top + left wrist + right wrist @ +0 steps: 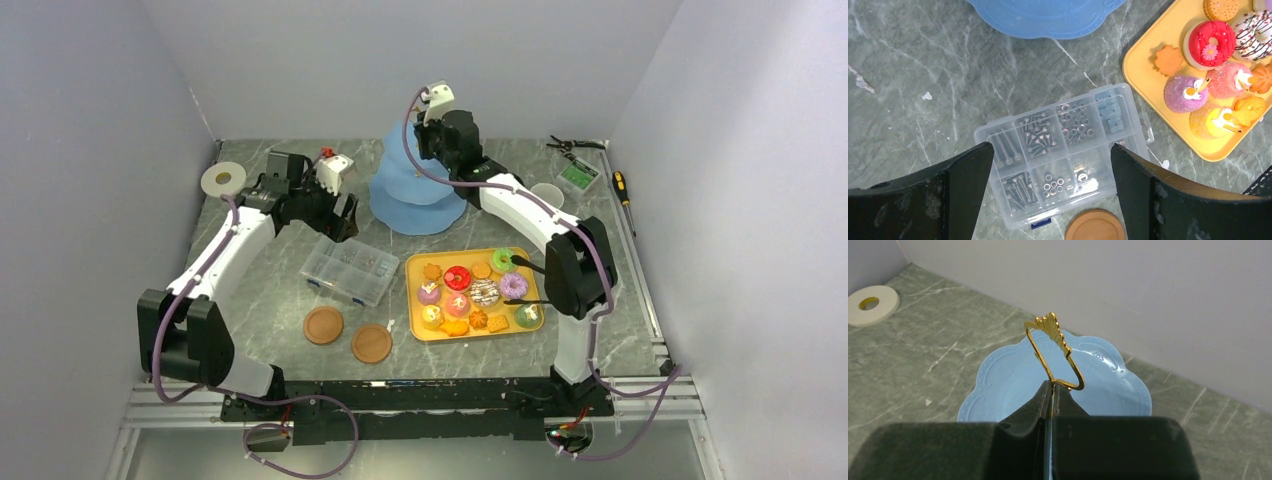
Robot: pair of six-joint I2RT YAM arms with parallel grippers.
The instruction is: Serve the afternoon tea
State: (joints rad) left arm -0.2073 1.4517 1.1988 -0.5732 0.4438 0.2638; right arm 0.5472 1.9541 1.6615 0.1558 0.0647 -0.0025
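Right of my left gripper in the top view lies the tongs' arm by the green doughnut (522, 262), so next I swing there, lower, and turn astride the arm's slim length.
The light-blue three-tier stand (415, 190) rises at the back centre of the table. My right gripper (1052, 386) is shut on the foot of its gold loop (1048, 335), above the top tier (998, 385); from above that gripper (432, 125) sits at the stand's peak. Toy doughnuts, biscuits and cakes (470, 290) lie on a yellow tray (415, 330). A red doughnut (1210, 42) shows in the left wrist view. My left gripper (1050, 160) hangs open and empty over a clear compartment box (1063, 145). A white mug (547, 193) stands behind the right arm.
Two round brown coasters (323, 325) (371, 343) lie in front of the clear box (350, 270). Black tongs (527, 266) rest on the tray's right side. A tape roll (222, 180) sits back left. Pliers (572, 145), a green case (578, 177) and a screwdriver (622, 187) sit back right.
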